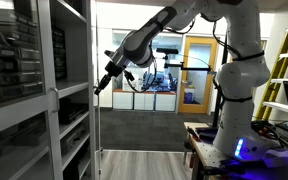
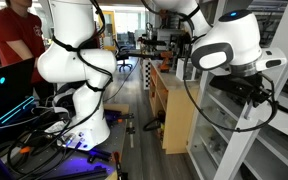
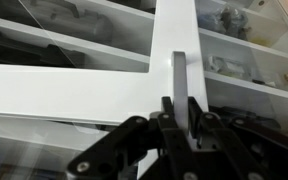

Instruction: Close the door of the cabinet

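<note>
Next, my gripper pushes outward toward the cabinet front and then opens there, since the glass door stands open with its narrow grey handle [image 3: 180, 75] held.
The tall light-grey cabinet [image 1: 34, 90] with shelves of dark equipment fills one side in both exterior views [image 2: 284, 140]. Its glass door [image 1: 94, 120], in a thin grey frame, stands almost edge-on beside the cabinet front. In the wrist view the door's white crossbar [image 3: 64, 90] and upright frame [image 3: 174, 30] lie in front of the shelves. My gripper [image 3: 181, 108] is shut on a narrow grey handle [image 3: 180, 75] that sticks out from the frame. The gripper [image 1: 103, 84] is at the door's crossbar height and also shows in an exterior view [image 2: 267, 100].
A person in a red shirt [image 2: 14, 35] stands behind the robot's base [image 2: 79, 90]. A low wooden cabinet [image 2: 169, 110] lines the aisle. Cables [image 2: 24, 140] lie near the base. An orange wood-framed room door [image 1: 199, 65] and a yellow ladder [image 1: 279, 70] are beyond.
</note>
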You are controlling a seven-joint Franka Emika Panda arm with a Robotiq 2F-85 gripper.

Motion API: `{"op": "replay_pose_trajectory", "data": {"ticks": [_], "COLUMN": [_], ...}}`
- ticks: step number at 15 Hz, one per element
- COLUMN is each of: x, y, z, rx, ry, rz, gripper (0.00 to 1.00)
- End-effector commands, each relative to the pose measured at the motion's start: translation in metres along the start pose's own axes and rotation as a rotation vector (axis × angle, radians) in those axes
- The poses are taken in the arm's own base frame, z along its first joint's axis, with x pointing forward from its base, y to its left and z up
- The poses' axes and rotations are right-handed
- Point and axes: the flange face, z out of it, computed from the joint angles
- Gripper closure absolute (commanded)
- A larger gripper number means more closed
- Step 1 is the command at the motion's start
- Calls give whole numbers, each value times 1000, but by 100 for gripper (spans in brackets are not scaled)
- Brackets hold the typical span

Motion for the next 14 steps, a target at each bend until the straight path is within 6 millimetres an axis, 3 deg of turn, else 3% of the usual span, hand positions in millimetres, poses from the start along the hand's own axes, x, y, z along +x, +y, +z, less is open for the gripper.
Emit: {"op": "replay_pose_trajectory", "data": {"ticks": [1,7,8,14], "x": [40,76,82,125], "y": [-5,-8,-4,-13], "z": [-2,32,30,69], "rx": [-56,-102,-103,-117], "ry": [38,16,22,26], "rz": [-14,-4,4,7], "gripper": [95,94,94,94]}}
